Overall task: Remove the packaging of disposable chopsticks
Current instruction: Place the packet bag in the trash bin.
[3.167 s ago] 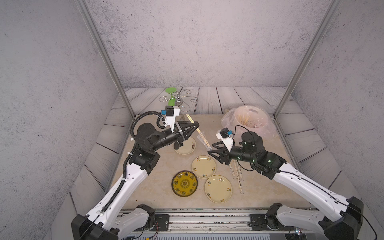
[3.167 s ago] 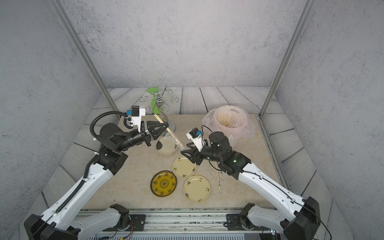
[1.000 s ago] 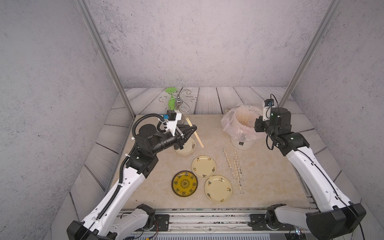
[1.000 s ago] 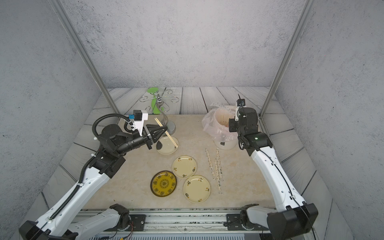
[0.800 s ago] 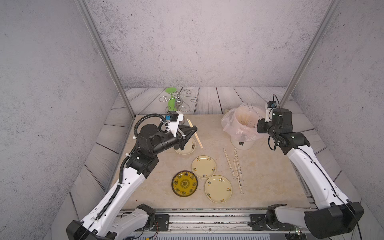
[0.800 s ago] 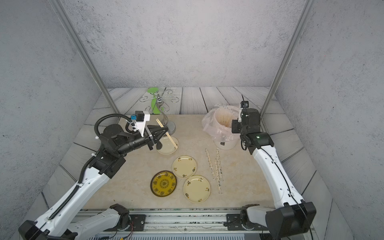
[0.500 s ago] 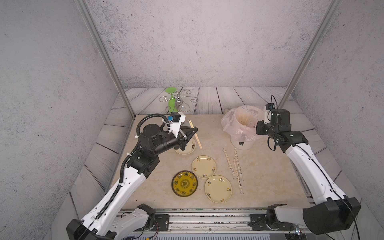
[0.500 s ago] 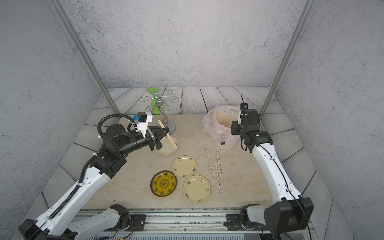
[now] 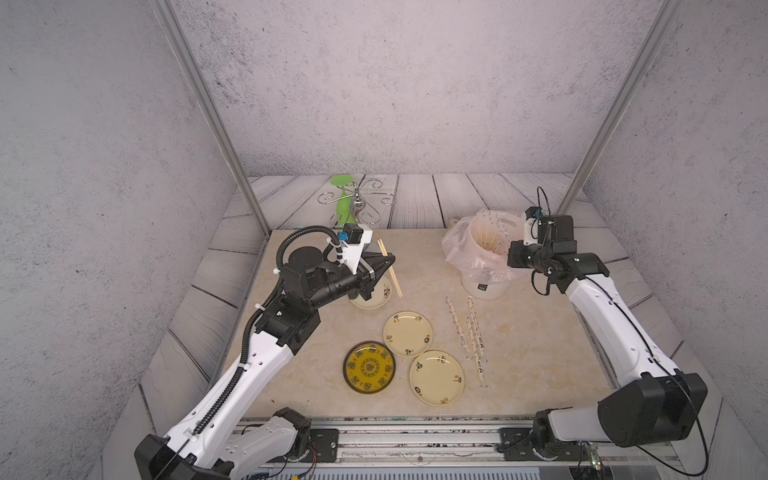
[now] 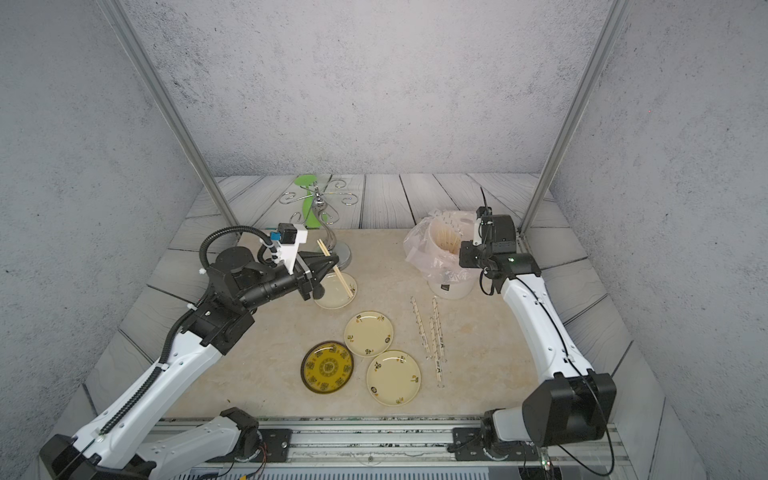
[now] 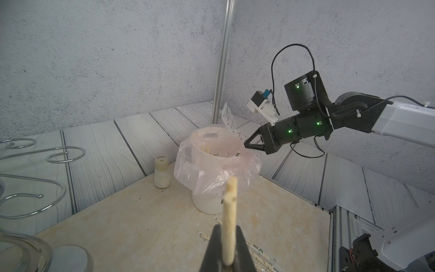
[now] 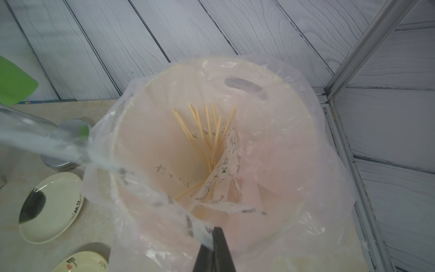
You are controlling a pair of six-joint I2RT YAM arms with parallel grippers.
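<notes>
The robot's right gripper will next move outward and farther over the bin's opening to let go of the sleeve's end, as its fingers are still above the bin by the bin's rim.
My left gripper (image 9: 388,261) (image 11: 228,235) is shut on bare pale disposable chopsticks (image 9: 390,268) (image 11: 230,212), held tilted over the far-left pale plate (image 9: 372,300). My right gripper (image 9: 510,259) (image 12: 213,233) is shut on the end of a clear printed packaging sleeve (image 12: 162,202) (image 11: 229,120), just above the rim of the white bin (image 9: 484,289) lined with a pinkish bag. Inside the bin lie several bare sticks (image 12: 207,131) and crumpled sleeves (image 12: 222,169). Wrapped pairs (image 9: 469,332) (image 10: 432,332) lie on the table right of the plates.
Two more pale plates (image 9: 407,333) (image 9: 436,377) and a dark yellow-patterned plate (image 9: 369,368) sit mid-table. A metal hook stand (image 9: 357,199) with a green piece stands at the back left. A small white bottle (image 11: 162,174) stands beside the bin.
The right arm has barely moved and still hovers at the bin with the sleeve. The left gripper has shifted slightly right, still holding the chopsticks.
</notes>
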